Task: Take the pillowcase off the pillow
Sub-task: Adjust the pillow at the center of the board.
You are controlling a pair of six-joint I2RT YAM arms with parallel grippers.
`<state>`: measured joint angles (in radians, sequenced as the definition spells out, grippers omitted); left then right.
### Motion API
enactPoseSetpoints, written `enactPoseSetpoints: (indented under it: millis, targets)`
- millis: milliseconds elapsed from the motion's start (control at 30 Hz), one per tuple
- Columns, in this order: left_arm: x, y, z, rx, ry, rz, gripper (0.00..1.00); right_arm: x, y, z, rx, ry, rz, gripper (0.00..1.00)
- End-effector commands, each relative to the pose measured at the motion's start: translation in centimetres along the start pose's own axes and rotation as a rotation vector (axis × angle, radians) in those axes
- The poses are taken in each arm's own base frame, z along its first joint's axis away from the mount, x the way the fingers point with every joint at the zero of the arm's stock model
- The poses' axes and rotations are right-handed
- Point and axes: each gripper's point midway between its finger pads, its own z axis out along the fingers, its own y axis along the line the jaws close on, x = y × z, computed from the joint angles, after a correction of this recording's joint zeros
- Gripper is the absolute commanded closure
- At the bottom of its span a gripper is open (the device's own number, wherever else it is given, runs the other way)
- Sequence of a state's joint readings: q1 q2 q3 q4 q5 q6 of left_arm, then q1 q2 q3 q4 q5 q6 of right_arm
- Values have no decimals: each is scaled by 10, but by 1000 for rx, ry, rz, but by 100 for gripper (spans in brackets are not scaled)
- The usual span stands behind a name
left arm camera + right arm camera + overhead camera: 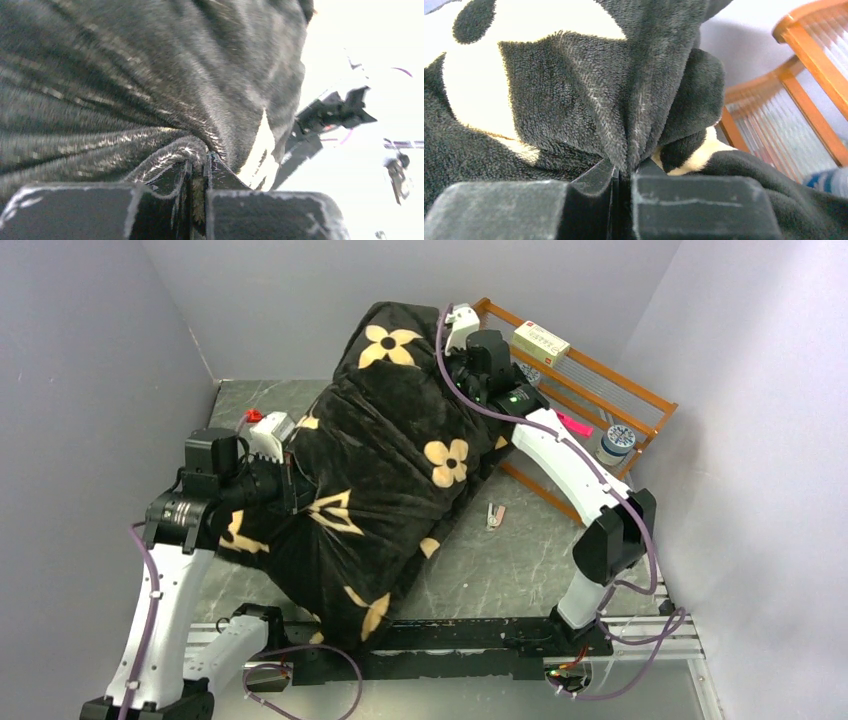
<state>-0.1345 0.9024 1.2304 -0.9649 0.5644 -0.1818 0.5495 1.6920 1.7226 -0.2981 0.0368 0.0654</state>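
Observation:
My right gripper holds the pillowcase's far end. My left gripper next needs to move slightly back toward the black bar (462, 634) baseward of it and let go of the pillowcase's fold.
The black plush pillowcase (395, 455) with tan flower motifs is held up diagonally above the table, bulging and full. The white pillow is hidden inside it. My left gripper (290, 478) is shut on a fold of the pillowcase (170, 150) at its left side; the cloth is pinched between the fingers (200, 172). My right gripper (462, 358) is shut on a fold of the pillowcase (634, 120) at its far upper end, near the rack. The fabric is pulled taut into ridges between both grips.
An orange wooden rack (600, 390) stands at the back right with a white box (541, 342) on top and a small jar (617, 441) beside it. A small pale object (494, 515) lies on the grey marbled table (520, 560). Grey walls close in on both sides.

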Motion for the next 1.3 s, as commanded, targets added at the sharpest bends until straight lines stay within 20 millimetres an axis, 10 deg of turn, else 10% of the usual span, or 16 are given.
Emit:
enactPoseSetpoints:
  millis: [0, 433, 600, 867, 1267]
  targets:
    - [-33, -94, -36, 445, -184, 241, 95, -94, 73, -13, -306, -310, 10, 100]
    - [5, -34, 6, 224, -133, 122, 84, -15, 150, 58, -476, -130, -37, 100]
    - [-12, -8, 5, 41, -173, 95, 62, 10, 163, 73, -513, -30, -51, 64]
    - [-39, 25, -1, -175, -256, 48, 27, 12, 134, 33, -414, 1, -16, 22]
    - [-126, 52, 5, -351, -352, 39, 4, 56, 55, -55, -232, 32, 347, 4]
